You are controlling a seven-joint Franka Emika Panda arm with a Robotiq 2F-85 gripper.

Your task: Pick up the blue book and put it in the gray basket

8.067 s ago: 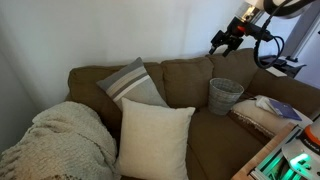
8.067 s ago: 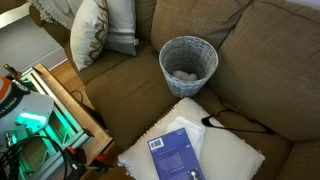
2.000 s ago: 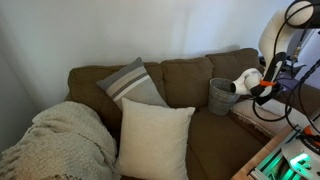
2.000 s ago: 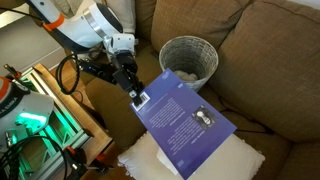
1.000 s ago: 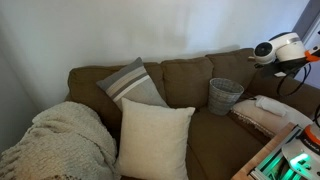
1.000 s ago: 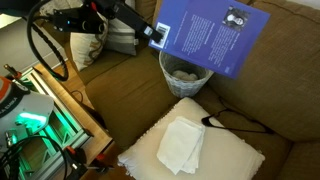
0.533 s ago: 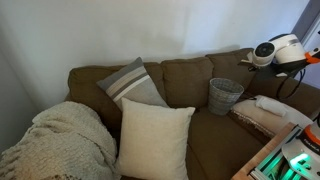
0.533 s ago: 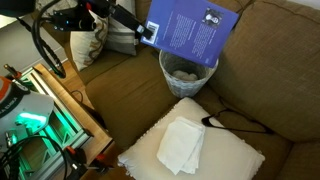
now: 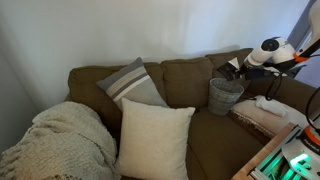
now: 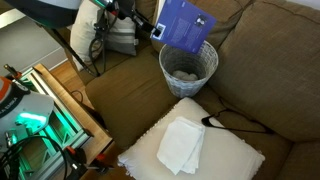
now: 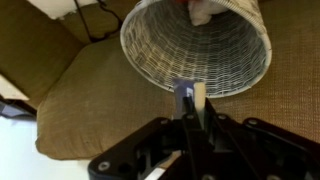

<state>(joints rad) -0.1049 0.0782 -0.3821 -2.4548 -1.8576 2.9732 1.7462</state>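
My gripper will next move down and turn to lower the blue book (image 10: 186, 25) into the basket's opening (image 10: 187, 66) and let go of it, because the book is above the basket's rim.
The blue book (image 10: 186, 25) hangs in the air just above the gray basket (image 10: 189, 64), with one side edge clamped in my gripper (image 10: 157, 33), which is shut on it. In the wrist view the book (image 11: 185, 96) shows edge-on as a thin blue and white strip between the fingers of my gripper (image 11: 192, 108), and the open mouth of the basket (image 11: 196, 45) lies right beyond it. In an exterior view the arm reaches in from the right, with the gripper (image 9: 234, 67) above the basket (image 9: 226, 96) on the brown sofa seat.
A cream folded cloth (image 10: 181, 146) lies on a white pillow (image 10: 232, 156) in front of the basket. A black cable (image 10: 240, 124) runs beside the pillow. A striped pillow (image 9: 132, 84), a cream pillow (image 9: 155, 138) and a knit blanket (image 9: 58, 142) fill the sofa's other end. A green-lit rack (image 10: 42, 108) stands by the sofa.
The gripper has carried the blue book from the white pillow over to the basket's mouth. The grip has gone from open to shut.
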